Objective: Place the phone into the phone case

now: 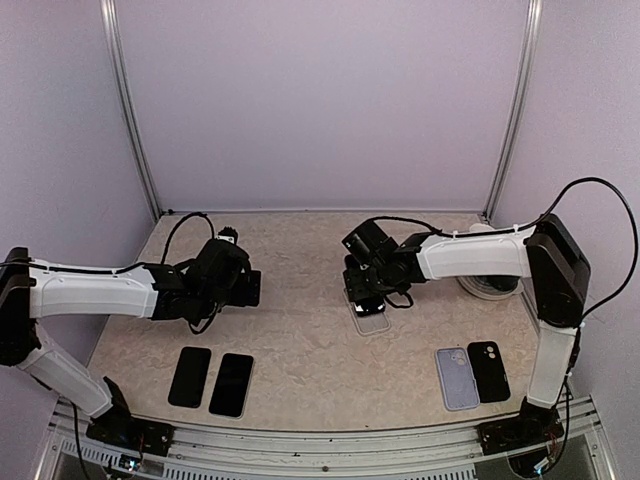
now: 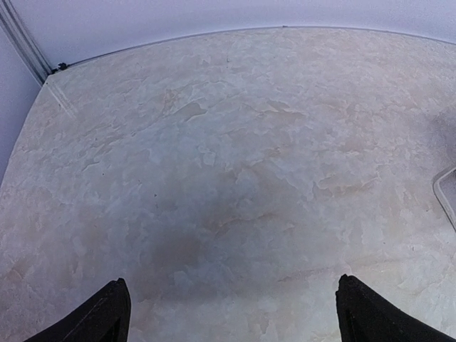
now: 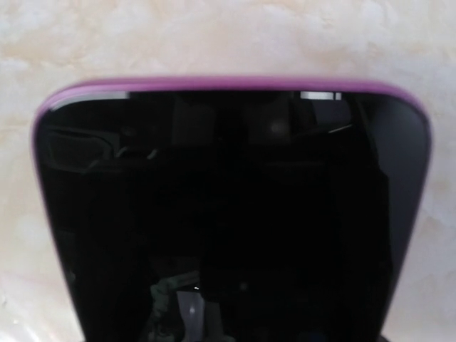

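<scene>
My right gripper lowers next, eases back toward the clear phone case's near end [image 1: 373,324] and releases the phone, since that end of the case still shows empty.
A phone [image 3: 228,214] with a black screen and a purple rim fills the right wrist view, tilted above the stone table. My right gripper [image 1: 364,293] is shut across it at the table's centre; its fingers are hidden in the wrist view. Just under the gripper's near side lies a clear phone case [image 1: 372,322], whose corner also shows in the left wrist view [image 2: 446,196]. Whether the phone touches the case is hidden by the gripper. My left gripper [image 1: 250,288] hovers left of centre, wide open over bare table, with nothing between its fingertips [image 2: 107,317].
Two black phones [image 1: 190,376] [image 1: 231,384] lie side by side near the front left. A lavender case [image 1: 457,378] and a black one with camera holes [image 1: 488,371] lie at the front right. A white round object [image 1: 490,285] sits behind the right arm.
</scene>
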